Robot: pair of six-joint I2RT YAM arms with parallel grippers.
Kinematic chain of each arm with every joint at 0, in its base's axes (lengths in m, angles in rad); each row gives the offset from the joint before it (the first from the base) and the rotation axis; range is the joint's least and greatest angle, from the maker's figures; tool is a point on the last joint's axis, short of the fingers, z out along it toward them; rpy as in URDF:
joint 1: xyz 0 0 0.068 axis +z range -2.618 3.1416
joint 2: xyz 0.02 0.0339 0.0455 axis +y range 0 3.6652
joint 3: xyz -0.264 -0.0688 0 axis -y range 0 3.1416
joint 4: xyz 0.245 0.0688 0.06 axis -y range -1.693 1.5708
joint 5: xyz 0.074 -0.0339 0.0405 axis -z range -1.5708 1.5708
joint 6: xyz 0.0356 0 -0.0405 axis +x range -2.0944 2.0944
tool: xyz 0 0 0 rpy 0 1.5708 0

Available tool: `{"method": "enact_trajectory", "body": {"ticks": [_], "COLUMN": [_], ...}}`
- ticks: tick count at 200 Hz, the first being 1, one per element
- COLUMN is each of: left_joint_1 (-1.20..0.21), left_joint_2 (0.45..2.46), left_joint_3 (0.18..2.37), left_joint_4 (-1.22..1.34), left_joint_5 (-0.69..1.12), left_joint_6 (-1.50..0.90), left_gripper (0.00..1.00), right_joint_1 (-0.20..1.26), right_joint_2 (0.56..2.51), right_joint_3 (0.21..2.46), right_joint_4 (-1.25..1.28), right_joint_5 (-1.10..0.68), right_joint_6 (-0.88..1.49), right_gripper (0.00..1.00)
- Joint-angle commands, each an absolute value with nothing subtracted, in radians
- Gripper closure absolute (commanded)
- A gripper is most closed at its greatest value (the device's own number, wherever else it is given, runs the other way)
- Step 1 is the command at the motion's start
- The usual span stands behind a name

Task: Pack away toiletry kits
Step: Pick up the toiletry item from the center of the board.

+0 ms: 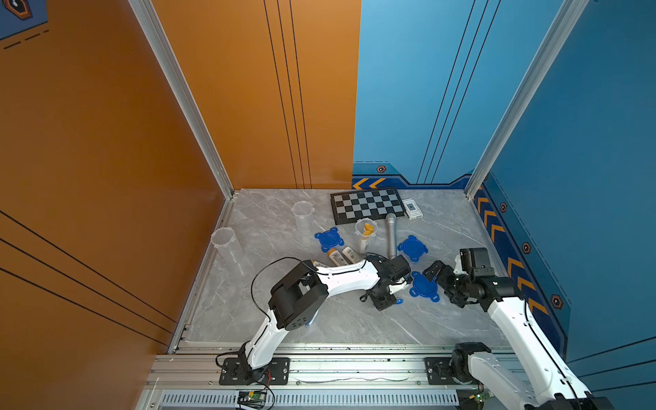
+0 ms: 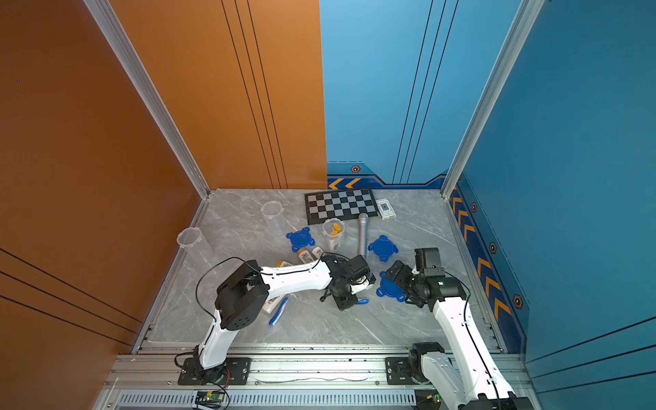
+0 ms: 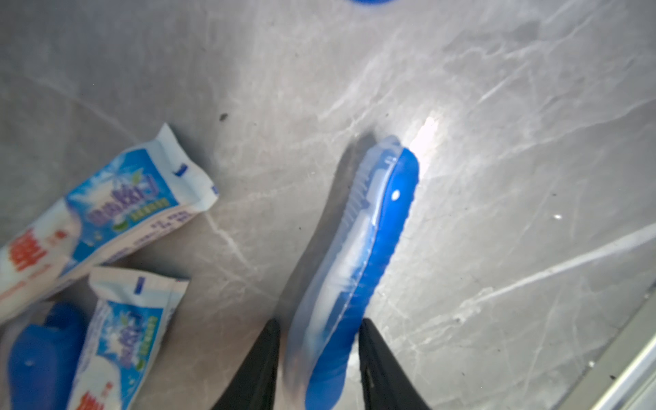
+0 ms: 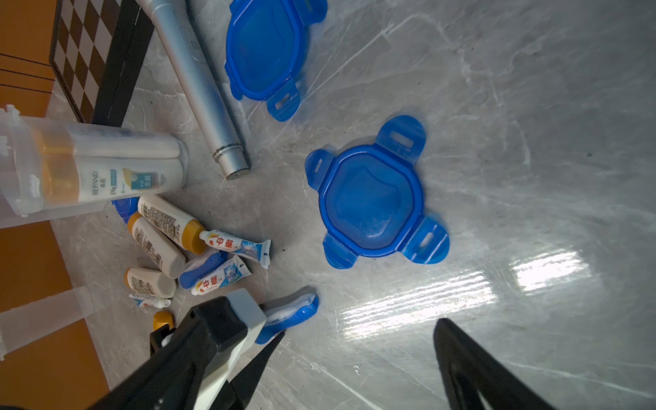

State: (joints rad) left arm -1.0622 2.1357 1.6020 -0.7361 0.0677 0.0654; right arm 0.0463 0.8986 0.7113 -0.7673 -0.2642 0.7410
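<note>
I next need to bring my right gripper across to close on the blue toothbrush's loose end (image 2: pixel 362 301) (image 4: pixel 305 309), which sticks out of the left gripper's fingers, beyond the blue lid from my right gripper.
My left gripper (image 3: pixel 319 355) is shut on a blue toothbrush (image 3: pixel 376 227) in a clear wrapper, which lies on the marble table; its tip shows in a top view (image 1: pixel 399 301). Two toothpaste tubes (image 3: pixel 117 213) and another toothbrush (image 3: pixel 39 355) lie beside it. My right gripper (image 4: pixel 362 328) stands wide open and holds nothing, just above a blue four-tab lid (image 4: pixel 372 198). One clear cup (image 1: pixel 365 230) holds bottles with yellow caps. Two more cups (image 1: pixel 302 213) (image 1: pixel 223 241) stand further left. Loose white bottles (image 1: pixel 342 255) lie in front of the filled cup.
A silver microphone (image 1: pixel 391 234) lies between two other blue lids (image 1: pixel 329 239) (image 1: pixel 413 247). A chessboard (image 1: pixel 367 205) and a small card box (image 1: pixel 411 208) sit at the back. A further toothbrush (image 2: pixel 278 312) lies by my left elbow.
</note>
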Motion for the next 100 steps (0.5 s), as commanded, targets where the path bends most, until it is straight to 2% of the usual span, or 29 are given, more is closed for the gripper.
{"method": "enact_trajectory", "body": {"ticks": [1, 67, 100], "left_joint_1": [-1.066, -1.005, -0.909], "left_joint_2": [2.145, 2.005, 1.847], "left_joint_3": [1.544, 1.488, 1.390], "left_joint_4": [-0.793, -0.789, -0.705], "left_joint_5": [0.061, 0.150, 0.272], "left_joint_6": [0.069, -0.001, -0.132], "left_gripper": [0.70, 0.90, 0.92], "right_joint_1": [0.040, 0.062, 0.133], "right_joint_2": [0.875, 0.831, 0.822], "right_joint_3": [0.694, 0.628, 0.607], "right_joint_4": [-0.807, -0.790, -0.625], "right_joint_5": [-0.291, -0.320, -0.411], "right_joint_6": [0.756, 0.792, 0.824], "right_gripper": [0.00, 0.00, 0.00]}}
